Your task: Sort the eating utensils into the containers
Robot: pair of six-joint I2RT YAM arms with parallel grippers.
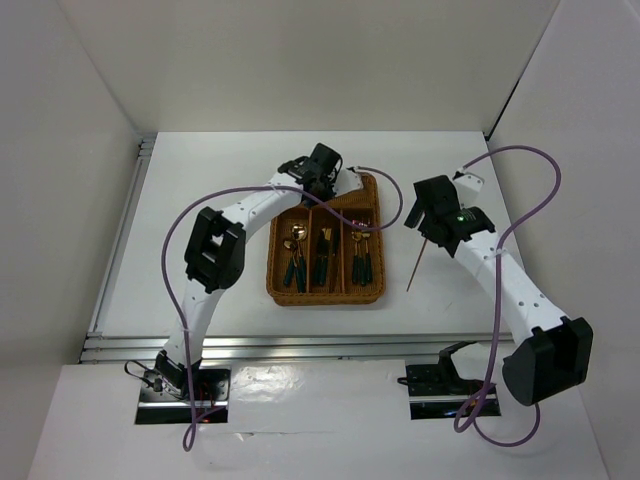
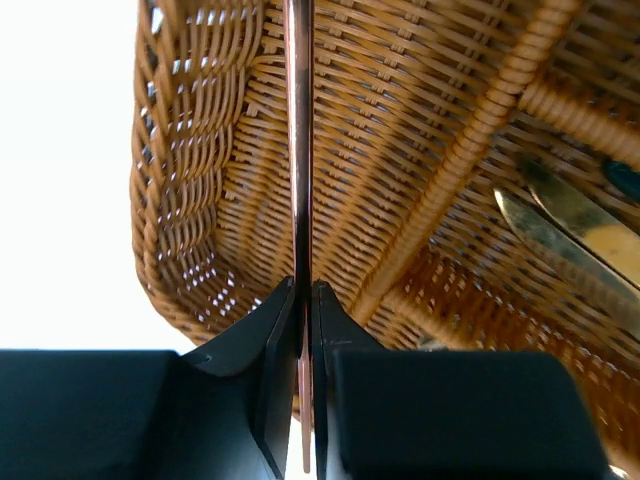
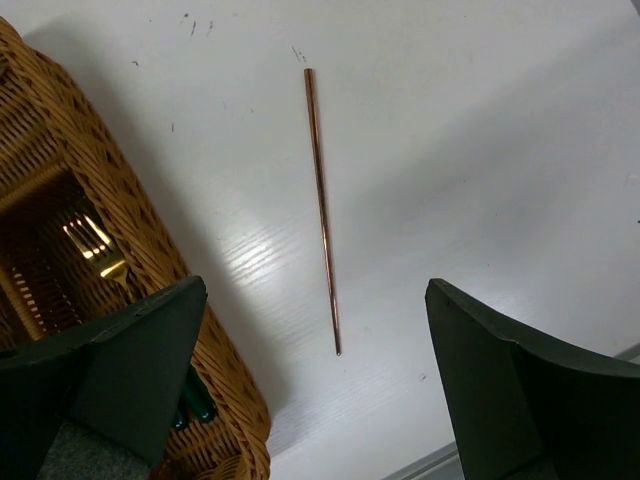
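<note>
The second chopstick is still on the tabletop outside the wicker tray point(image 1: 372, 292). So I should next lower my right gripper onto it near its far end point(image 1: 423, 246) and close there.
The brown wicker tray point(image 1: 372, 292) lies mid-table. Its long slots hold spoons point(image 1: 294, 256), knives point(image 1: 323, 254) and forks point(image 1: 361, 256) with dark green handles. My left gripper point(image 1: 318, 186) hangs over the tray's far crosswise slot. In the left wrist view it point(image 2: 305, 292) is shut on a thin copper-tan chopstick point(image 2: 299, 150), which points into the tray point(image 2: 200, 200). My right gripper point(image 1: 428, 218) is open and empty above a second chopstick point(image 1: 417, 266) lying on the table right of the tray. In the right wrist view that chopstick point(image 3: 322, 210) lies between and ahead of the open gripper point(image 3: 315, 300).
Purple cables point(image 1: 200, 205) loop from both arms over the table. The tray's right wall point(image 3: 150, 250) is close to the left of the right gripper, with a fork point(image 3: 95, 250) showing inside. White walls enclose the table on three sides.
</note>
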